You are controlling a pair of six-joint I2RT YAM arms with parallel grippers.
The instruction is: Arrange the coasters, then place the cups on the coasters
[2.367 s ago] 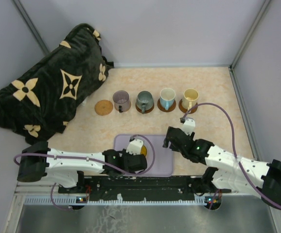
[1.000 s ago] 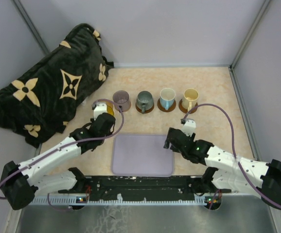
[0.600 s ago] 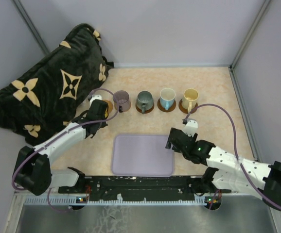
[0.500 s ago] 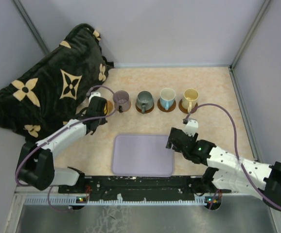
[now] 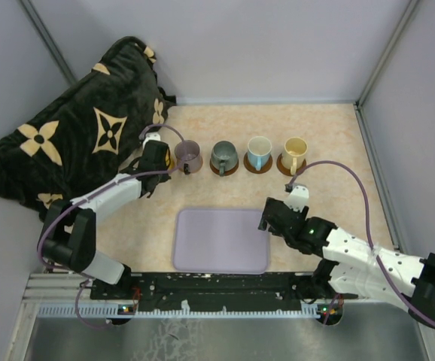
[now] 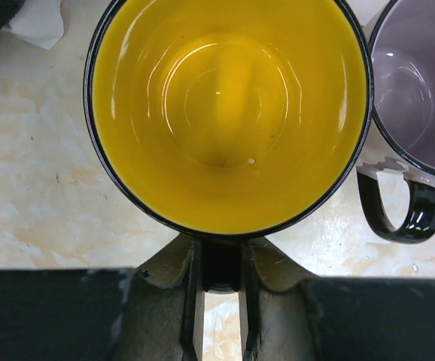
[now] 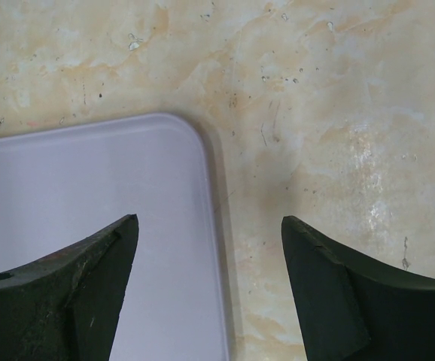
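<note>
The yellow-orange cup (image 6: 225,113) in my left gripper still hangs higher than the mauve cup, so I'll next lower it toward the row's end below and release its handle.
My left gripper (image 6: 221,256) is shut on the dark handle of the yellow-orange cup (image 6: 225,113), which fills the left wrist view. Just to its right stands the mauve cup (image 6: 421,83). From above, the left gripper (image 5: 159,156) sits at the left end of the row and hides the yellow-orange cup and whatever lies under it. The mauve (image 5: 188,156), grey-green (image 5: 223,156), pale blue (image 5: 259,151) and cream (image 5: 294,152) cups stand in a line, with brown coasters (image 5: 258,167) showing under them. My right gripper (image 7: 210,226) hangs open over the tray's corner, holding nothing.
The lavender tray (image 5: 221,241) lies bare at the near middle, its rounded corner (image 7: 187,135) below my right fingers. A dark floral blanket (image 5: 82,135) is heaped at the far left, close beside the left arm. A white scrap (image 6: 33,22) lies by the blanket.
My left arm has carried the yellow-orange cup away from the tray to the left end of the row, next to the mauve cup. The right arm has barely shifted.
</note>
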